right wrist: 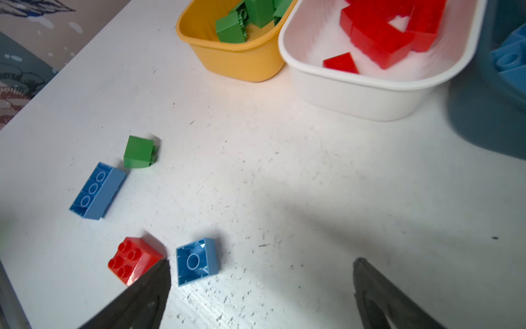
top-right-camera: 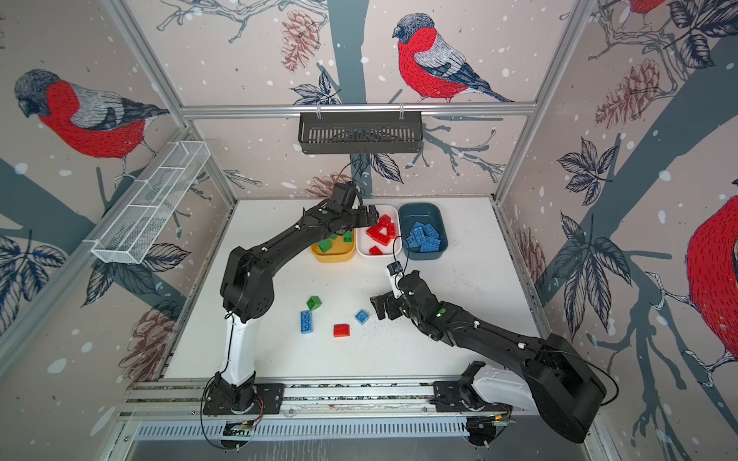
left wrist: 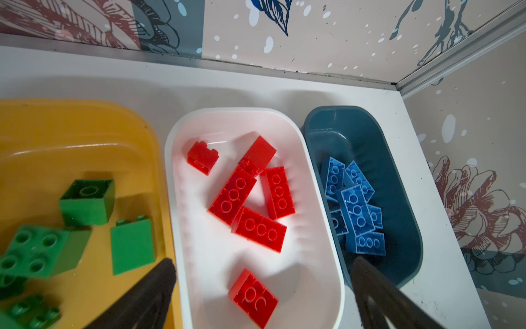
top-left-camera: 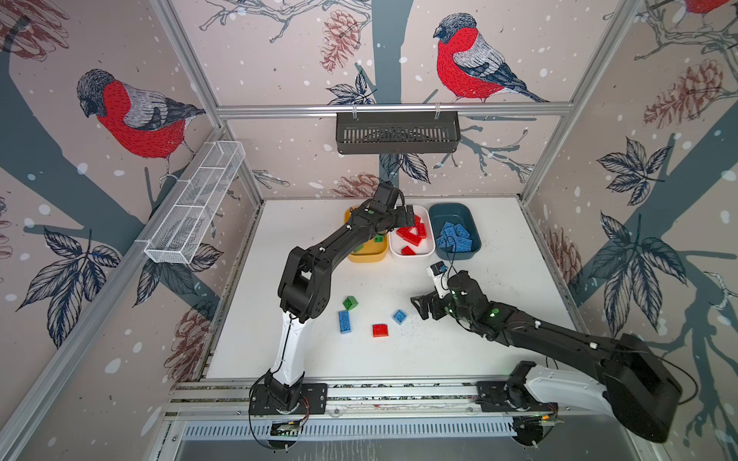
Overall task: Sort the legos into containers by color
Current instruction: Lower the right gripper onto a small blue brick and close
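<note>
The blue square brick (top-left-camera: 399, 315) (right wrist: 197, 260) lies nearest of the loose legos, so my right gripper moves toward it and down next until its open fingers straddle the brick's sides.
Three containers stand in a row at the back: a yellow tub (top-left-camera: 367, 255) with green legos (left wrist: 86, 200), a white tub (left wrist: 236, 109) with red legos (left wrist: 232, 195), and a teal tub (top-left-camera: 451, 211) with blue legos (left wrist: 357, 209). My left gripper (left wrist: 263, 262) hangs open over the white tub, above a red brick (left wrist: 253, 297) lying in it. On the table lie a green brick (right wrist: 139, 151), a blue oblong brick (right wrist: 96, 190), a red square brick (right wrist: 133, 259) and a blue square brick (right wrist: 197, 260). My right gripper (right wrist: 262, 261) is open and empty, just right of the blue square brick.
A black slotted basket (top-left-camera: 397, 133) hangs on the back wall and a white wire rack (top-left-camera: 195, 203) on the left wall. Patterned walls close in three sides of the table. A metal rail (top-left-camera: 359, 393) carrying both arm bases runs along the front edge.
</note>
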{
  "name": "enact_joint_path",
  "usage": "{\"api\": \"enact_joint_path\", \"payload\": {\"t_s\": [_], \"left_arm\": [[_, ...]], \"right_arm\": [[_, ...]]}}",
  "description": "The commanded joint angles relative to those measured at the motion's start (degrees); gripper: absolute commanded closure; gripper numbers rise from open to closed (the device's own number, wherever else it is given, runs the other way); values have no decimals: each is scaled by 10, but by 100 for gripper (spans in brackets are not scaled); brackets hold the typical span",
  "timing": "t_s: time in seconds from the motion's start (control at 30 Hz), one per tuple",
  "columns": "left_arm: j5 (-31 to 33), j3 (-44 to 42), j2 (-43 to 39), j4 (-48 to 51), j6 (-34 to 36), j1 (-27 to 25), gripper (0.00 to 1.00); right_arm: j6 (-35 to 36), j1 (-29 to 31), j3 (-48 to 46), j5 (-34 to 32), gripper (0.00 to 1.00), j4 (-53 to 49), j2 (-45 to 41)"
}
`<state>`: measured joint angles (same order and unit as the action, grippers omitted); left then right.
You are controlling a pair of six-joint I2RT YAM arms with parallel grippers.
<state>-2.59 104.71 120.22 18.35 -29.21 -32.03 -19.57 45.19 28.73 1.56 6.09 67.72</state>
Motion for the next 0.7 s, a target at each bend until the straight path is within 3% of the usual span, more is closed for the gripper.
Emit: {"api": "enact_joint_path", "payload": {"t_s": [0.0, 0.33, 0.67], "left_arm": [[22, -55, -44, -66, -3, 5, 3], [49, -200, -146, -134, -24, 28, 3], [52, -246, -175, -140, -44, 50, 3]], "right_arm": [[1, 18, 6, 27, 1, -6, 23], [61, 110, 60, 25, 9, -27, 138], [74, 155, 117, -95, 27, -44, 225]]}}
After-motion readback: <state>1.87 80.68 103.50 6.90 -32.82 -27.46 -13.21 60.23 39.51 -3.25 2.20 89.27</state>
